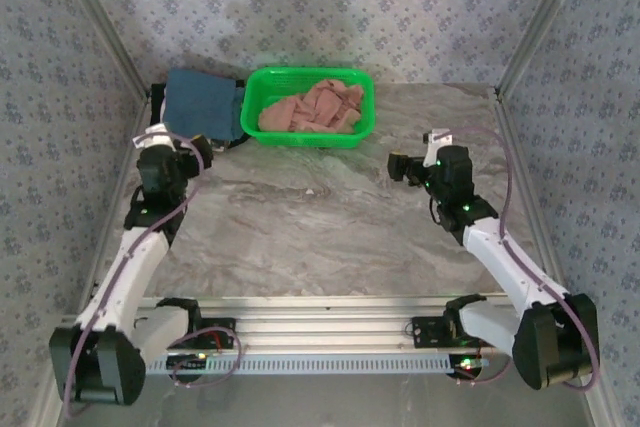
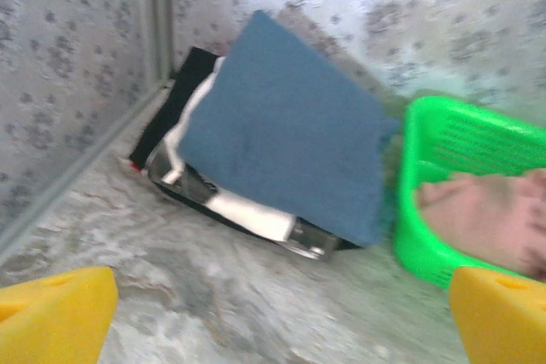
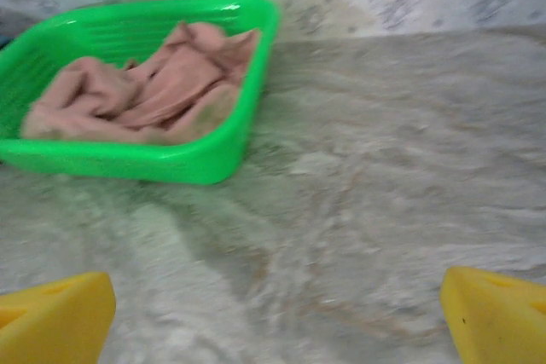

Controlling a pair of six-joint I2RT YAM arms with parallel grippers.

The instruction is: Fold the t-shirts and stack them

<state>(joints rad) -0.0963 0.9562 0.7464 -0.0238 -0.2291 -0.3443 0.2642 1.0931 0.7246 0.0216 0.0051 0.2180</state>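
Note:
The right gripper moves outward and down onto the near corner of the basket's green rim [image 1: 369, 129] [image 3: 236, 141] next, since that corner lies outward of it and below.
A crumpled salmon-pink t-shirt [image 1: 315, 107] [image 3: 153, 91] lies in the green mesh basket [image 1: 310, 73] at the back of the table. Left of the basket is a stack of folded t-shirts with the blue one [image 1: 203, 102] [image 2: 286, 125] on top, and white [image 2: 256, 215] and black [image 2: 183, 83] cloth showing under it. My left gripper [image 1: 203, 152] [image 2: 281, 321] hovers open just in front of that stack, nothing between its yellow fingers [image 2: 60, 317]. The right gripper [image 1: 400, 167] [image 3: 277, 317] stands open over bare table, to the right of and nearer than the basket [image 3: 171, 164].
The marbled grey table [image 1: 320, 237] stretches between the two arms. Patterned walls close in the back and both sides, and the stack sits tight in the back left corner. An aluminium rail [image 1: 320, 322] runs along the near edge.

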